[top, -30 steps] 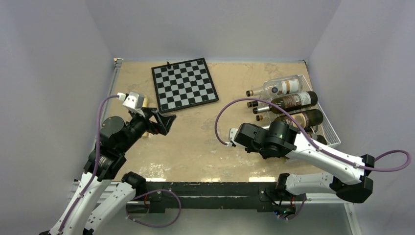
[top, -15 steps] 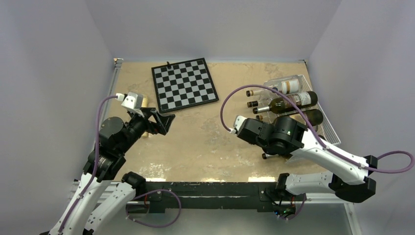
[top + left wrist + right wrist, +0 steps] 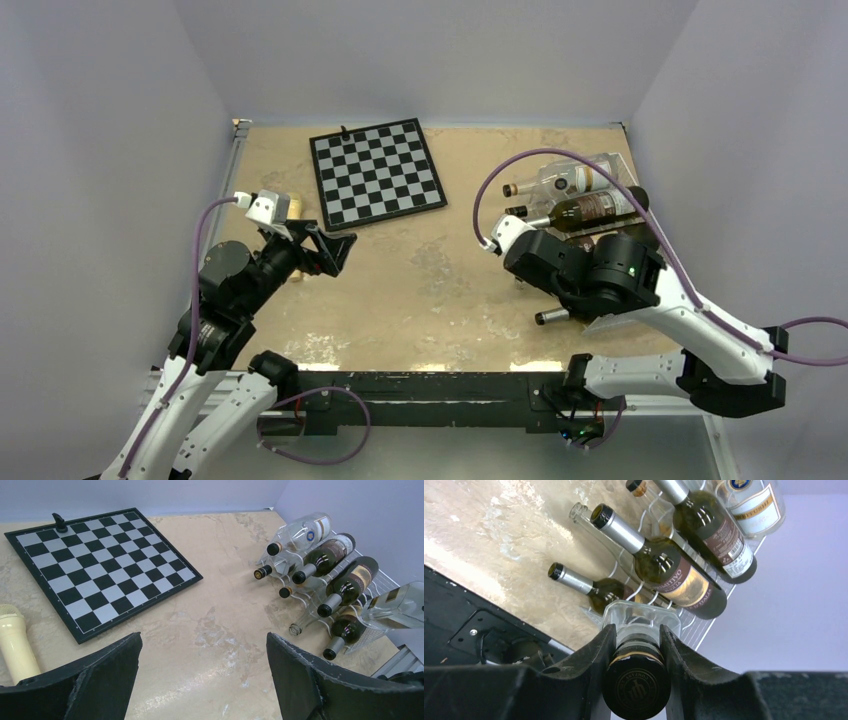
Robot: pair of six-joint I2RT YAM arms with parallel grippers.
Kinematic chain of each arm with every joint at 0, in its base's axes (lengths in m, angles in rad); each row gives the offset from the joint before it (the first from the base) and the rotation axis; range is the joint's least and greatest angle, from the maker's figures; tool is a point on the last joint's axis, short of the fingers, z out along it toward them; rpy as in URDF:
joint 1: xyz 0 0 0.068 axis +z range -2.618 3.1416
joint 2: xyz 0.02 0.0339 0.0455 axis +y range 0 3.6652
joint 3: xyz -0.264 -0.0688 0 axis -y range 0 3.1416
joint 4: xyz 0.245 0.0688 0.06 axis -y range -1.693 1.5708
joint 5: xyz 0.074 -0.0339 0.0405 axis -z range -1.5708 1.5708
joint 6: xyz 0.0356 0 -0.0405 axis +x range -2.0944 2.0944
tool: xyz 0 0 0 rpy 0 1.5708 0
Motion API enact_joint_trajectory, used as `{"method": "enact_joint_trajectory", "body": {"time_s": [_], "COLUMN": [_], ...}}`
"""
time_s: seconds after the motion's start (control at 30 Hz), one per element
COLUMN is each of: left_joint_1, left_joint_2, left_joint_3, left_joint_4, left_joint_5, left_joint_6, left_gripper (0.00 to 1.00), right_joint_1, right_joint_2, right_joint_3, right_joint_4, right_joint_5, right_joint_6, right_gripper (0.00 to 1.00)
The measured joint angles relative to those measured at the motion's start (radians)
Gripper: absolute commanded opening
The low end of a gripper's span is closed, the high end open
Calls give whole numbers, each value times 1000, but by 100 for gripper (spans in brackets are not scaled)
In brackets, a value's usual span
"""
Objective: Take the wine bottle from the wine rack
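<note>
I will next carry the clear bottle to the left in the top view with my right gripper, lower it onto the bare tabletop by the chessboard and let go of it.
The white wire wine rack [image 3: 672,262] lies at the right of the table and holds several bottles on their sides, necks pointing left. My right gripper [image 3: 637,632] is shut on the neck of a clear glass bottle [image 3: 641,617] with a black cap [image 3: 636,690]. In the left wrist view this clear bottle [image 3: 397,605] hangs tilted above the rack's near end [image 3: 385,577]. In the top view my right arm hides the gripper and the held bottle. My left gripper [image 3: 203,637] is open and empty over bare table [image 3: 335,247], far left of the rack.
A chessboard [image 3: 377,173] with one black piece [image 3: 345,130] lies at the back centre. A cream microphone [image 3: 15,640] lies left of my left gripper. Dark bottles [image 3: 590,207] and a clear labelled one [image 3: 575,178] stay in the rack. Walls close in on the right.
My right arm has risen with the clear bottle in its grip. A dark bottle's silver neck now shows below the arm. The left arm has barely moved.
</note>
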Motion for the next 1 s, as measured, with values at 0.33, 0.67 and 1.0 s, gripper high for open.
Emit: {"method": "enact_joint_trajectory", "body": {"time_s": [0.33, 0.67, 1.0], "left_joint_1": [0, 1, 1], "left_joint_2": [0, 8, 8], "left_joint_3": [0, 0, 0], "left_joint_4": [0, 0, 0], "left_joint_5": [0, 1, 1], "left_joint_6": [0, 0, 0], "left_gripper": [98, 98, 98], "right_joint_1": [-1, 1, 1], "right_joint_2": [-7, -2, -24], "right_joint_3": [78, 178, 209], "right_joint_4": [-1, 4, 6], "right_joint_5": [-32, -136, -228], "right_joint_6": [24, 87, 82], "right_gripper": [0, 0, 0]}}
